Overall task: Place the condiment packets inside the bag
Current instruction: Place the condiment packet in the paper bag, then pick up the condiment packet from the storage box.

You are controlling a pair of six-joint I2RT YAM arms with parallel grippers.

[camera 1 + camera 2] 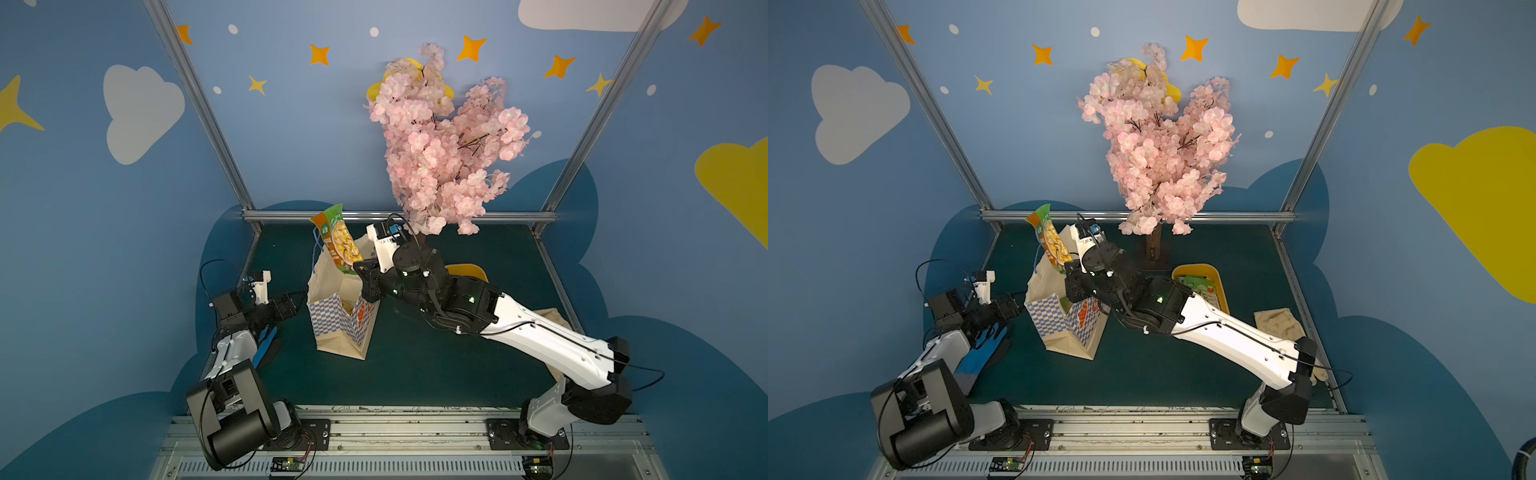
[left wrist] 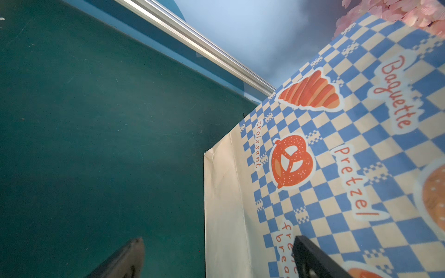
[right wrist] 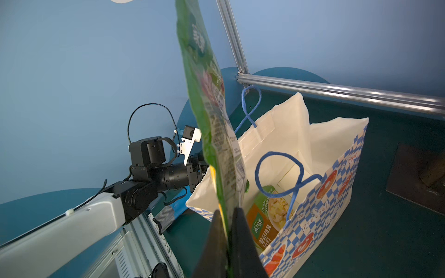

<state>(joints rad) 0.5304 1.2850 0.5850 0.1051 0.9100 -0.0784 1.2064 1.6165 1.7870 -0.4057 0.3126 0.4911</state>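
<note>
I should next lower the green condiment packet with my right gripper into the checkered bag's opening (image 1: 333, 287) (image 3: 278, 173) and let go of the packet's lower edge, because the packet is still above the bag's rim.
My right gripper (image 3: 227, 211) is shut on the lower edge of a green condiment packet (image 1: 338, 241), which stands upright above the open mouth of the checkered paper bag (image 1: 332, 328). The same packet (image 3: 212, 120) rises from the jaws in the right wrist view. Another packet (image 3: 267, 219) lies inside the bag (image 3: 325, 192). More green packets (image 1: 1198, 284) sit in the yellow tub (image 1: 1196, 266). My left gripper (image 2: 218, 240) is open at the bag's left side (image 2: 337, 156), with the bag's edge showing between its fingers. I cannot tell whether they touch.
A pink blossom tree (image 1: 444, 145) stands at the back, its trunk (image 1: 1154, 249) just behind my right arm. A blue glove (image 1: 980, 353) lies under my left arm. A beige cloth glove (image 1: 1279, 322) lies at the right. A metal rail (image 1: 399, 216) runs along the back edge.
</note>
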